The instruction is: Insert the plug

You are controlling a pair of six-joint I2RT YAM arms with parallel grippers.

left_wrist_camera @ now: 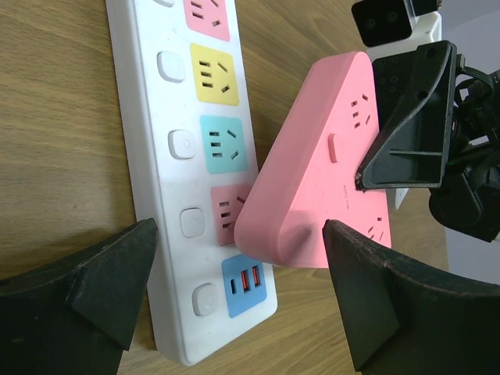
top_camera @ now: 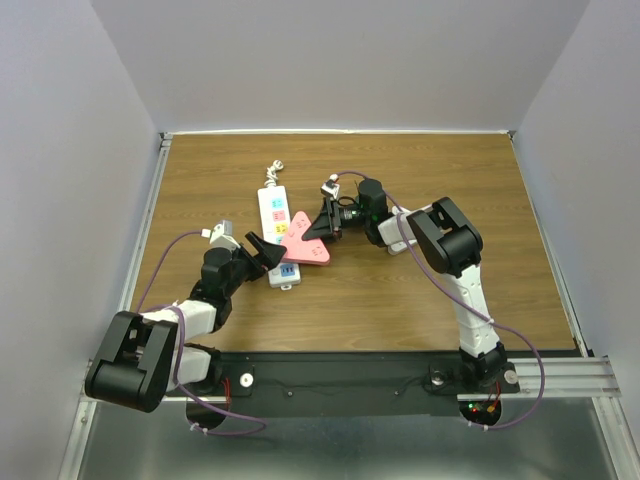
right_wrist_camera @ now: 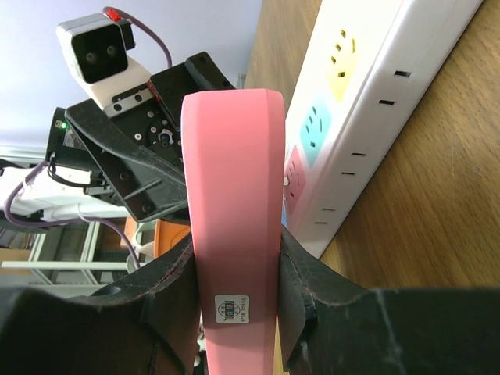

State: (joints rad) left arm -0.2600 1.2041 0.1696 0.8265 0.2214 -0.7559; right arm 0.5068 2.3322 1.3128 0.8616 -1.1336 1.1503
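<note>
The near pink socket (right_wrist_camera: 296, 180) sits lower than my right gripper, so I should next lower it, pushing the pink adapter down toward the socket before letting go.
A white power strip (top_camera: 276, 222) with coloured sockets lies on the wooden table; it also shows in the left wrist view (left_wrist_camera: 168, 180) and the right wrist view (right_wrist_camera: 367, 117). A pink triangular plug adapter (top_camera: 305, 247) sits over the strip's near pink socket, also seen in the left wrist view (left_wrist_camera: 316, 187). My right gripper (top_camera: 322, 222) is shut on the pink adapter (right_wrist_camera: 233, 195), its pads pressing both flat sides. My left gripper (left_wrist_camera: 238, 301) is open at the strip's near end, one finger on each side, touching nothing.
The strip's white cord and plug (top_camera: 274, 168) lie at its far end. The table's side rails (top_camera: 150, 210) and grey walls bound the workspace. Both arms crowd the table's middle, wrists facing each other.
</note>
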